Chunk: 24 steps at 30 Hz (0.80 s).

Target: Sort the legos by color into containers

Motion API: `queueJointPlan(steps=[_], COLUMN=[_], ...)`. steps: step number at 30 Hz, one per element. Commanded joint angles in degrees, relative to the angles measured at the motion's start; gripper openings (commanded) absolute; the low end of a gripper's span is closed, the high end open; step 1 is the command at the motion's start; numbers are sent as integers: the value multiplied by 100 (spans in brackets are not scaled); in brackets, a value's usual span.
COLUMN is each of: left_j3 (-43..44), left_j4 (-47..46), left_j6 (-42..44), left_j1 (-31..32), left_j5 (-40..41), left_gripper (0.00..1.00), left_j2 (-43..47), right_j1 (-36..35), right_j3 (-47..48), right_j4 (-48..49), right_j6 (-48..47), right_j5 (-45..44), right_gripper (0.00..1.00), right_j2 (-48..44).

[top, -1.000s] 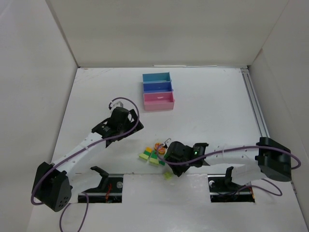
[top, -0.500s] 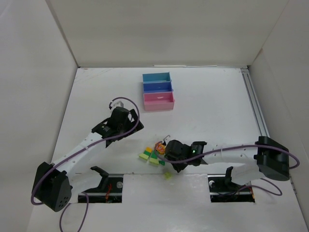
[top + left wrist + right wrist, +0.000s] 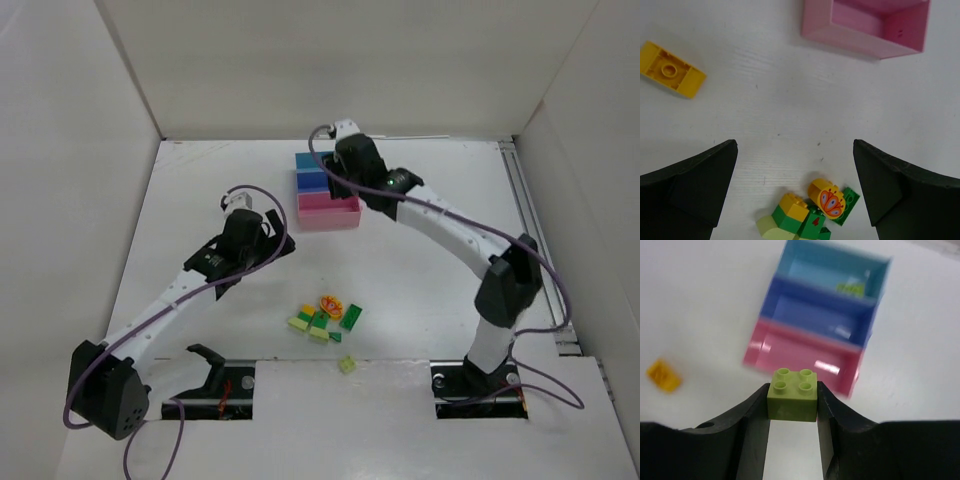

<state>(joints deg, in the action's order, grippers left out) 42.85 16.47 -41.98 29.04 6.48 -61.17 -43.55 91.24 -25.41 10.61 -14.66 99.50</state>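
Note:
The light green lego needs to go over the teal tray, since one of its color already lies there. My right gripper needs to move outward past the blue tray to release the lego there.
My right gripper is shut on a light green lego and holds it above the row of containers, over the near side of the pink tray. Beyond it are the blue tray and the teal tray, which holds a light green lego. My left gripper is open and empty above the table. Below it is a pile of legos, seen from above, in yellow, light green, dark green and orange.
A yellow lego lies alone left of the pink tray. A light green lego lies at the table's near edge. A dark green lego lies right of the pile. White walls enclose the table.
My right arm has swung from the pile at the front to the containers at the back, carrying the light green lego. The left arm shifted slightly.

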Motion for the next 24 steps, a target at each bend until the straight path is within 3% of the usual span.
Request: queueJointPlan(steps=[1,3,7,10,15,24], left_j3=[443,601,1014,1015,892,839], left_j4=[-206,-276,-214,-275,-557,-627], left_j6=[234,365,497,497,497,497], left_j1=[-65,-65,-284,-538,-1101,-1102], left_j5=[275,450,565,504,-216,-279], left_gripper=[100,100,100,100,100,100], left_j2=[228,228,114,61,61,8], right_j1=[329,565,952,1216,1296,1349], right_j3=[1603,2847,4398,4596,4358,4772], right_j4=[12,-235,-650,-247,702,809], right_j6=[-665,-745,-745,-614,-463,-402], right_j5=[130,68,453,1139,1290,1237], right_gripper=[8,8,8,10,13,21], right_j2=[1065,1648,2862,3259,3496,4156])
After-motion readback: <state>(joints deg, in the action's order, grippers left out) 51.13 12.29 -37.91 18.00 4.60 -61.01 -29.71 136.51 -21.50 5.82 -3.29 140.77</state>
